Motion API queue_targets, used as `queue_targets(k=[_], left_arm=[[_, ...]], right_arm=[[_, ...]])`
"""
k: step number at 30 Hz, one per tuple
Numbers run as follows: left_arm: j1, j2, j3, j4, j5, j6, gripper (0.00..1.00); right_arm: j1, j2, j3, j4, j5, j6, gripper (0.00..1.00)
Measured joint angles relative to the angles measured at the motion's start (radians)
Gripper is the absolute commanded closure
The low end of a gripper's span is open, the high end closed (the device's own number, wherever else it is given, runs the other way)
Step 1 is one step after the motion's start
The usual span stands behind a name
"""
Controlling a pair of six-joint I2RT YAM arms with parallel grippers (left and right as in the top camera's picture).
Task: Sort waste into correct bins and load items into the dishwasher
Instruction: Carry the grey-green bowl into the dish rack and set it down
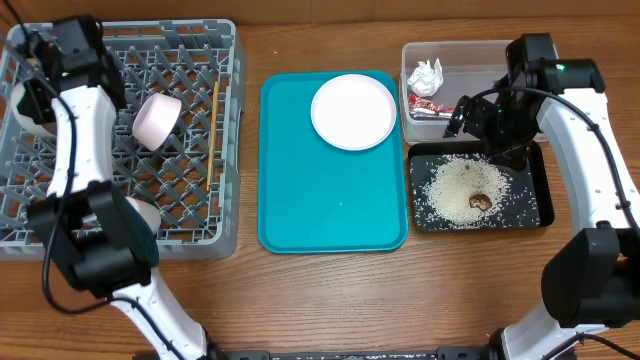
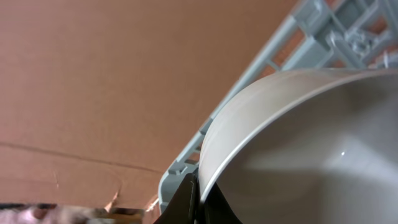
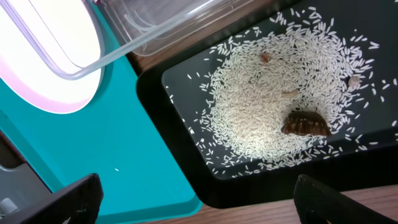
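The free slots beside the pale pink bowl are below my left gripper, to its right in the overhead view, so I need to lower it that way next and release.
My left gripper (image 2: 198, 194) is shut on the rim of a pale bowl (image 2: 311, 143) at the far left edge of the grey dish rack (image 1: 120, 190); overhead the gripper (image 1: 38, 75) and bowl (image 1: 24, 108) sit at the rack's back left. The rack also holds a pale pink bowl (image 1: 157, 118), wooden chopsticks (image 1: 213, 135) and another white bowl (image 1: 143, 213), partly hidden by my arm. My right gripper (image 3: 196, 186) is open and empty above the black tray (image 1: 540, 205), which holds rice (image 3: 267, 112) and a brown lump (image 3: 306, 123). The clear tub (image 1: 470, 52) holds a tissue (image 1: 425, 75) and red wrapper (image 1: 435, 108).
A teal serving tray (image 1: 330, 200) lies in the middle with a round white plate (image 1: 353, 110) on its back right corner. The clear tub stands directly behind the black tray at the right. The table is brown wood.
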Motion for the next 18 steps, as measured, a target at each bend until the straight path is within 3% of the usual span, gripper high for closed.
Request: queue_targets(k=[18], left_arm=[[-0.050, 0.062, -0.001, 0.026, -0.037, 0.037, 0.96]], right_arm=[[0.000, 0.000, 0.000, 0.000, 0.000, 0.000, 0.00]])
